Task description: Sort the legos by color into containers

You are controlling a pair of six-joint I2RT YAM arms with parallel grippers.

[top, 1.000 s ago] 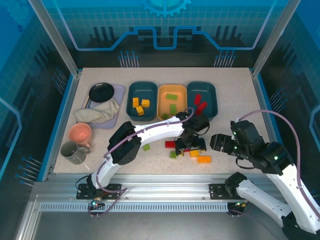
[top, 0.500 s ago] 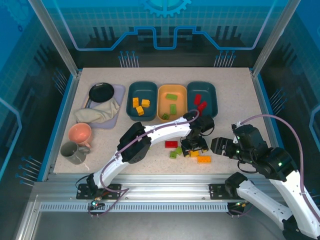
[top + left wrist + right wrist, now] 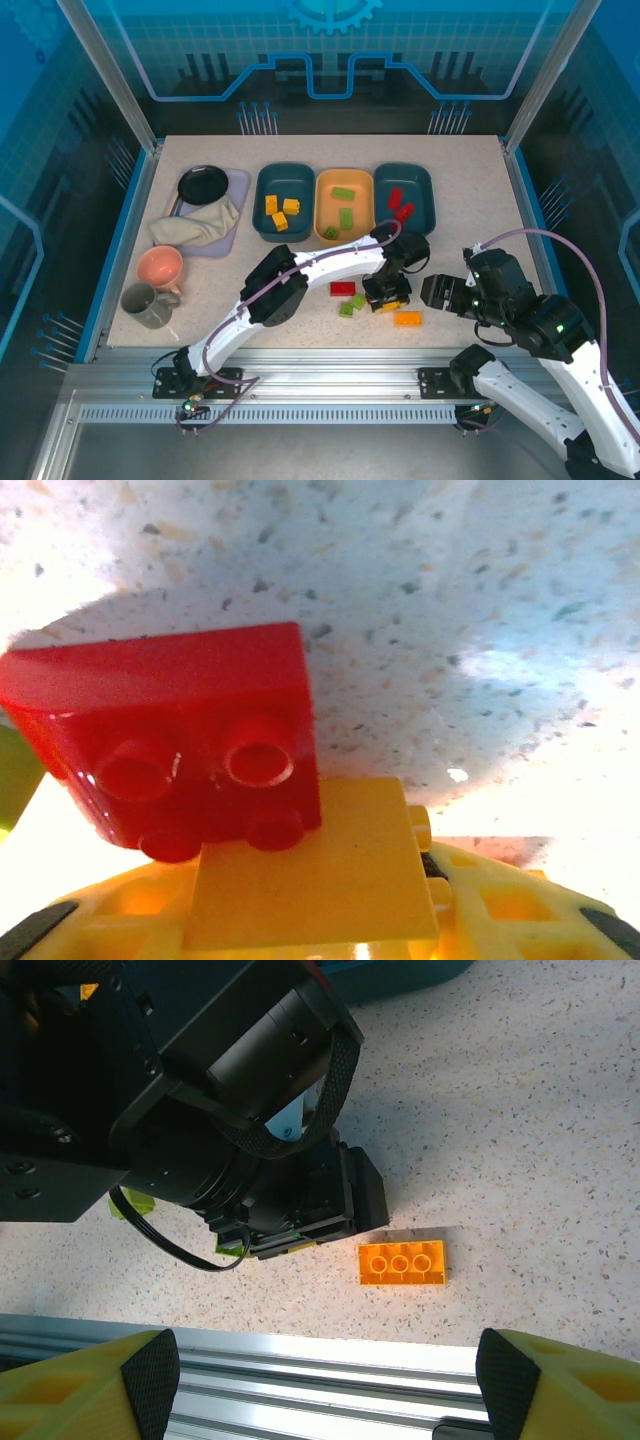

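Note:
The teal container holds legos of a like colour and lies outward, so the left gripper will next carry the lego up and outward over its bare far end [image 3: 287,181] and let go of it.
My left gripper [image 3: 387,293] stands low over the loose legos near the table's front, shut on a yellow lego [image 3: 320,870] that fills the gap between its yellow fingers [image 3: 520,905]. A red lego [image 3: 170,735] lies right against the yellow one, studs facing the camera. An orange lego [image 3: 402,1262] lies flat just right of that gripper. Two green legos [image 3: 350,305] and the red lego [image 3: 342,288] sit to its left. My right gripper [image 3: 432,290] hovers open over the front edge with nothing between its fingers [image 3: 150,1380]. The containers are a teal one [image 3: 262,205] with orange legos, an orange one [image 3: 322,205] with green legos, and a teal one [image 3: 428,195] with red legos.
At the back left a lilac tray [image 3: 238,180] carries a black round dish [image 3: 203,184] and a beige cloth [image 3: 195,225]. A pink cup [image 3: 160,267] and a grey mug [image 3: 148,305] stand near the left edge. An aluminium rail [image 3: 300,1360] runs along the front.
My left gripper has shifted slightly right onto the yellow lego and its jaws have come together on it. The right arm settled slightly lower early on, then stayed still.

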